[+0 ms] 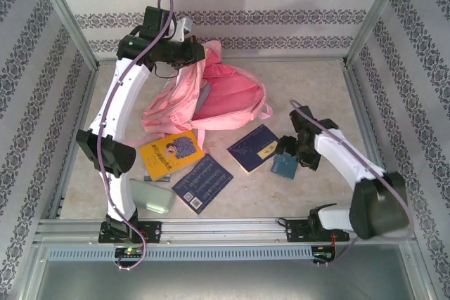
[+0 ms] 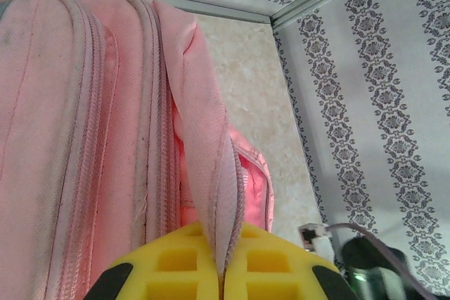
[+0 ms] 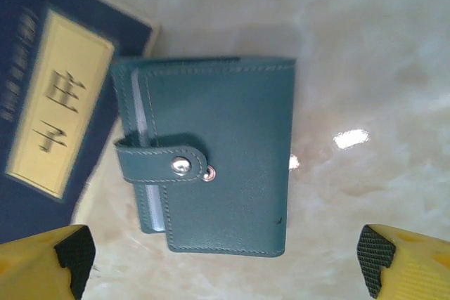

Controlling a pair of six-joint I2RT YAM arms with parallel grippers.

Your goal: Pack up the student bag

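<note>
The open fingers of my right gripper, already spanning the cover, come down onto the snap strap by the navy book [image 1: 278, 166] [image 3: 162, 163] next, since the teal wallet lies below the gripper.
The student bag [image 1: 221, 96] is a large pink backpack lying at the back middle of the table, its main pocket gaping open toward the right. My left gripper [image 1: 193, 54] is shut on the rim of the bag's opening and holds it up. In the left wrist view a fold of the student bag [image 2: 84, 138] runs down into my left gripper [image 2: 223, 272], pinched between the yellow fingers. My right gripper [image 1: 287, 154] hovers open over a small teal wallet [image 1: 284, 166]. In the right wrist view my right gripper [image 3: 225, 258] straddles the snap-closed teal wallet [image 3: 214, 152] without touching it.
A navy book with a yellow label [image 1: 254, 147] lies just left of the wallet. A yellow book [image 1: 171, 154], a dark blue book [image 1: 202, 183] and a pale green case [image 1: 151, 196] lie at the front left. Patterned walls [image 1: 42, 103] and a metal frame close in the table.
</note>
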